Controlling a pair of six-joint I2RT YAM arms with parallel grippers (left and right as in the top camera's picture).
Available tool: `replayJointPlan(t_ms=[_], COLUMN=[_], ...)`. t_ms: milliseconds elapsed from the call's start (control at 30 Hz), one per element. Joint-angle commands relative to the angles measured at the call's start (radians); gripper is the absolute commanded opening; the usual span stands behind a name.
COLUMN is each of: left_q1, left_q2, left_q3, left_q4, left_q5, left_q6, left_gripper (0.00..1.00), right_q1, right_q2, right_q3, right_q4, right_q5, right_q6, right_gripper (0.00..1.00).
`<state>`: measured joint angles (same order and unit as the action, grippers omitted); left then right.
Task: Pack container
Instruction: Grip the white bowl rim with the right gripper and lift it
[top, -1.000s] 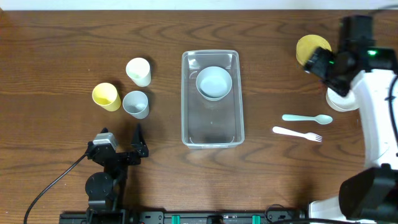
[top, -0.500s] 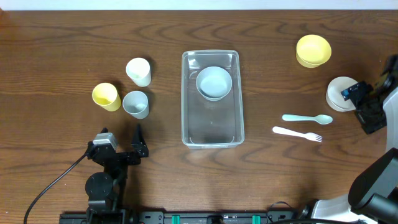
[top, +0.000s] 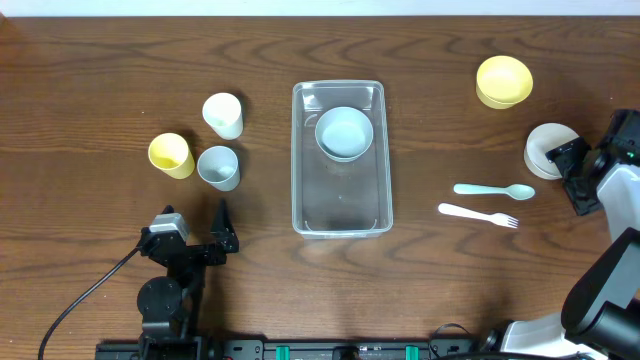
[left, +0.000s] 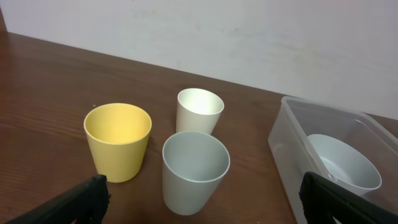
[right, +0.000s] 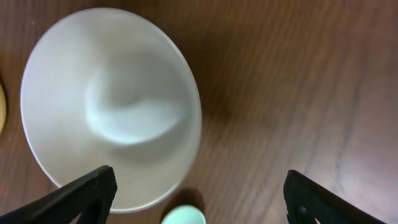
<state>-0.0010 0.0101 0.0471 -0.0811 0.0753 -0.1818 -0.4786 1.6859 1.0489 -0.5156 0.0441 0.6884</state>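
Note:
The right gripper should go down with its fingers on both sides of the white bowl's edge farthest from the container and close, because that edge is below, between the fingers.
The clear plastic container stands mid-table with a pale-blue bowl in its far end. It also shows at the right of the left wrist view, with the bowl inside. My left gripper is open and empty at the front left, facing three cups. My right gripper is open and empty, just right of a white bowl. In the right wrist view my fingers hover above that bowl's right edge.
Yellow, white and pale-blue cups stand left of the container. A yellow bowl sits at the back right. A pale-blue spoon and a white fork lie right of the container.
My right arm has swung from over the yellow bowl at the back to the right table edge beside the white bowl. The left arm has not moved.

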Motion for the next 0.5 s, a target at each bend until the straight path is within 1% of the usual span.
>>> replayJointPlan(t_ms=[0, 67, 167, 200, 300, 467], left_q1=[0.002, 0.003, 0.002, 0.003, 0.003, 0.002], left_q2=[-0.004, -0.004, -0.004, -0.004, -0.004, -0.004], left_q3=[-0.029, -0.029, -0.029, -0.029, -0.029, -0.029], left_q4=[-0.013, -0.013, -0.013, -0.013, -0.013, -0.013], left_q5=[0.008, 0.007, 0.007, 0.007, 0.007, 0.007], left_q6=[0.016, 0.016, 0.016, 0.016, 0.016, 0.016], left_gripper=[0.98, 0.98, 0.98, 0.98, 0.98, 0.98], right_q1=[-0.005, -0.005, -0.005, -0.005, -0.005, -0.005], right_q2=[0.002, 0.003, 0.013, 0.02, 0.044, 0.12], right_q3=[-0.032, -0.038, -0.038, -0.038, -0.038, -0.038], right_q4=[0.037, 0.056, 0.073, 0.077, 0.079, 0.082], right_q5=[0.008, 0.009, 0.01, 0.012, 0.012, 0.012], right_q6=[-0.013, -0.025, -0.054, -0.058, -0.058, -0.058], right_gripper=[0.84, 0.79, 0.76, 0.73, 0.67, 0.65])
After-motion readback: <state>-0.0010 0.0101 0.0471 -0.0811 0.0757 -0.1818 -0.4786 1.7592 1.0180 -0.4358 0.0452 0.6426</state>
